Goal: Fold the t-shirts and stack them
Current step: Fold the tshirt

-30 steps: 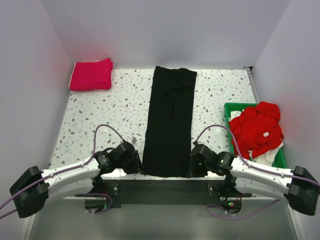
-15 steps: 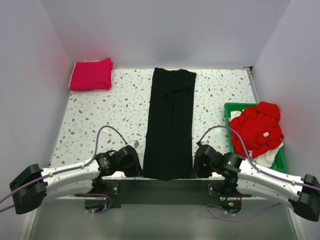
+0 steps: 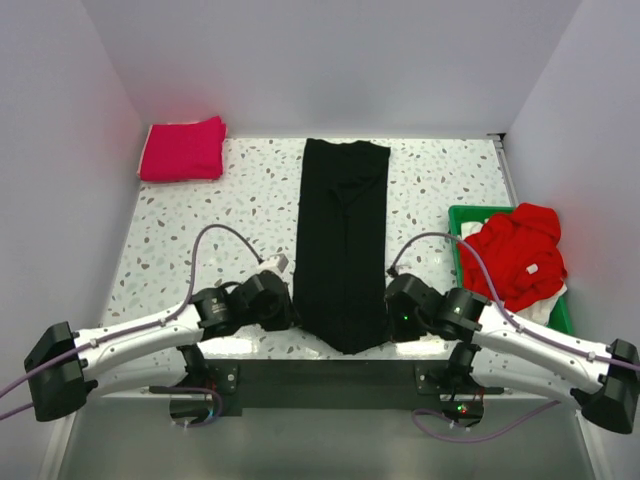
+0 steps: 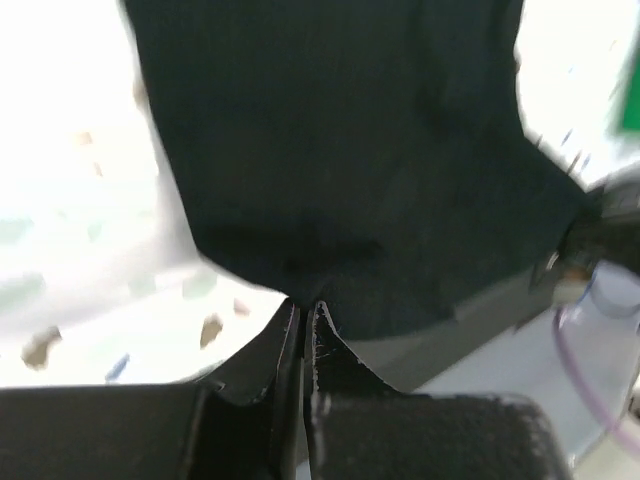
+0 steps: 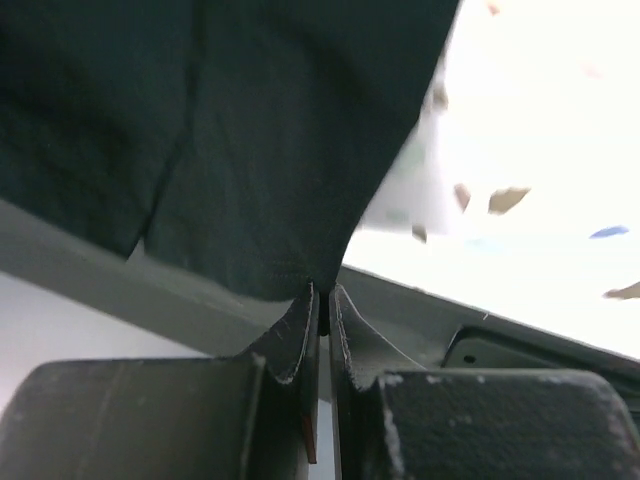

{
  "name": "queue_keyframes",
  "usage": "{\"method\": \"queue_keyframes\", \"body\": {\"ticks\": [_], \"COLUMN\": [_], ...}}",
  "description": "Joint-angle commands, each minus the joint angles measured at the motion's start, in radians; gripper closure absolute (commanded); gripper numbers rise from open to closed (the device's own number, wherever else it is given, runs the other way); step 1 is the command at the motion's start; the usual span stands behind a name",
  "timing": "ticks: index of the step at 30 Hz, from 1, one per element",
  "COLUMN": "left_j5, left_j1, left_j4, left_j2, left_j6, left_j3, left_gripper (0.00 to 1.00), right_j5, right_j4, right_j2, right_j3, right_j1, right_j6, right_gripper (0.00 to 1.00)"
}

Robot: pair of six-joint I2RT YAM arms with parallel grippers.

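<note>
Next, my right gripper moves outward, then down onto the far half's tray-side edge (image 3: 381, 207) and releases, as the black t-shirt lies flat outward of the lifted corner.
A black t-shirt (image 3: 342, 240) lies as a long narrow strip down the middle of the table. My left gripper (image 3: 285, 308) is shut on its near left corner (image 4: 300, 270). My right gripper (image 3: 392, 318) is shut on its near right corner (image 5: 300, 250). Both corners are lifted, and the near hem sags between them. A folded magenta-pink t-shirt (image 3: 183, 148) lies at the far left. A crumpled red t-shirt (image 3: 513, 255) sits in the green tray (image 3: 462, 216) at the right, with a white one (image 3: 535, 312) under it.
The speckled table (image 3: 220, 220) is boxed in by white walls on the left, back and right. The tray stands against the right wall. A dark mounting bar (image 3: 330, 375) runs along the near edge.
Both grippers have moved away from the near edge, carrying the black t-shirt's near corners up and toward the far side. The near hem now sags into a rounded point.
</note>
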Motion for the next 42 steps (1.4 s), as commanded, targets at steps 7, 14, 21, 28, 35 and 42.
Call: {"method": "queue_keyframes", "body": {"ticks": [7,14,21,28,35,42], "left_j5": [-0.068,-0.122,-0.113,-0.075,-0.009,0.050], "left_j1": [0.218,0.321,0.431,0.511,0.569,0.606], "left_j4": [0.158,0.291,0.458,0.497,0.506,0.521], "left_j2": [0.189,0.358,0.516,0.720,0.843,0.944], "left_j6": [0.213,0.212,0.216,0.250,0.262,0.290], "left_j3": [0.208,0.307,0.380,0.563,0.665,0.748], "left_gripper": [1.00,1.00,1.00,1.00,1.00,1.00], "right_j5": [0.252,0.181,0.114,0.082,0.016,-0.015], "right_j4": [0.137,0.300,0.433,0.501,0.527,0.531], "right_j2": [0.298,0.481,0.636,0.805,0.894,0.958], "right_j3": [0.344,0.420,0.491,0.566,0.638,0.689], "right_j1": [-0.138,-0.327,-0.466,-0.563,-0.643,-0.701], "right_j6": [-0.248,-0.299,-0.305,-0.311,-0.310,-0.322], "right_gripper": [0.97,0.99,1.00,1.00,1.00,1.00]}}
